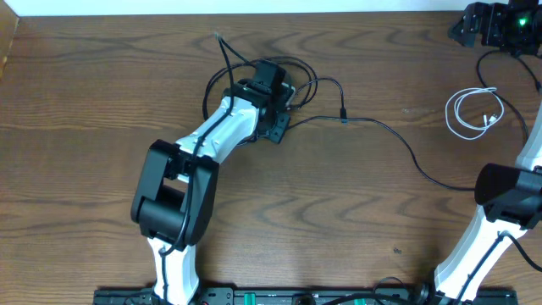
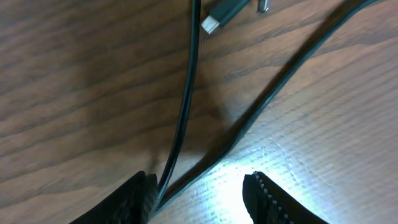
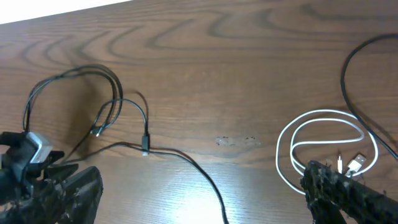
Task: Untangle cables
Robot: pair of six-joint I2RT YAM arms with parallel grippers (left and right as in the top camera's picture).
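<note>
My left gripper moves down and toward the left in the wrist view next, over the piece of cable by the plug, since both pieces meet against one finger.
Black cables (image 1: 222, 63) lie looped at the table's middle back, and one long black cable (image 1: 398, 140) runs off to the right past a small plug (image 1: 343, 114). My left gripper (image 1: 271, 82) sits low over the loops. In the left wrist view it (image 2: 199, 183) is open; two black strands (image 2: 186, 93) converge against the inner edge of the left finger (image 2: 140, 199), with a plug (image 2: 217, 18) beyond. A short white cable (image 1: 450, 119) lies coiled at the right. My right gripper (image 3: 202, 180) hangs wide open behind the white coil (image 3: 323, 112).
The right arm's base and forearm (image 1: 500, 195) stand at the right edge, its gripper (image 1: 487, 25) at the back right corner. The left arm (image 1: 174, 195) stretches across the table's left middle. Another black cable lies on the table near the white coil.
</note>
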